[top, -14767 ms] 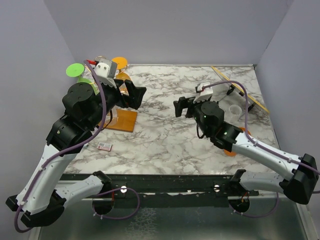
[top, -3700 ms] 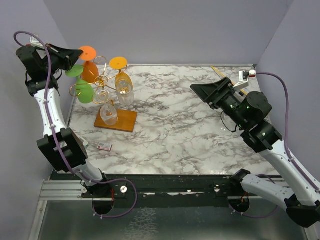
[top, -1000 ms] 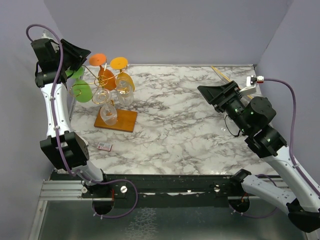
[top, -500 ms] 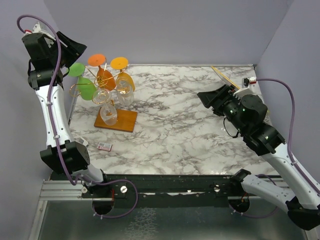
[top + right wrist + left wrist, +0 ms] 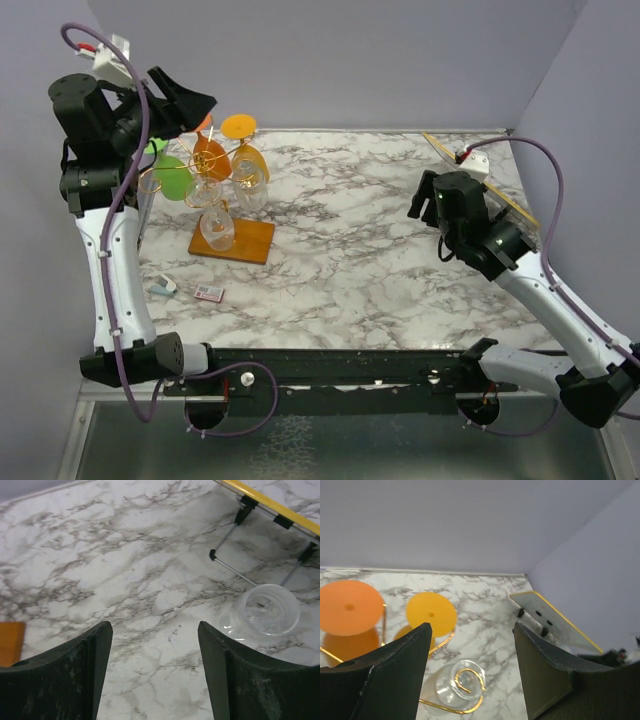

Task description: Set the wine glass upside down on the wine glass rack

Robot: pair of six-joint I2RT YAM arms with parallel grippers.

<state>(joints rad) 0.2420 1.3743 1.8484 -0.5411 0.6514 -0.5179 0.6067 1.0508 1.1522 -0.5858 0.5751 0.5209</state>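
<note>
The robot's right gripper will move down and to the right in the wrist view, astride the clear wine glass's near rim, because the glass's opening faces up.
The wine glass rack, gold wire on an orange-brown wooden base, stands at the far left. Orange, yellow, green and clear glasses hang on it upside down. My left gripper is open and empty, high above the rack. In the left wrist view it looks down on an orange foot, a yellow foot and a clear foot in a gold spiral. My right gripper is open and empty above the table at right. A clear wine glass sits on the marble just right of its fingers; in the top view the arm hides it.
A yellow-edged board on thin black legs stands at the far right, also in the right wrist view and the left wrist view. A small card and a small pale object lie near the front left. Grey walls enclose the marble table.
My left gripper has swung right, now over the rack. My right gripper has turned down and moved toward the far right of the table. The left is opening, and the right stays open.
</note>
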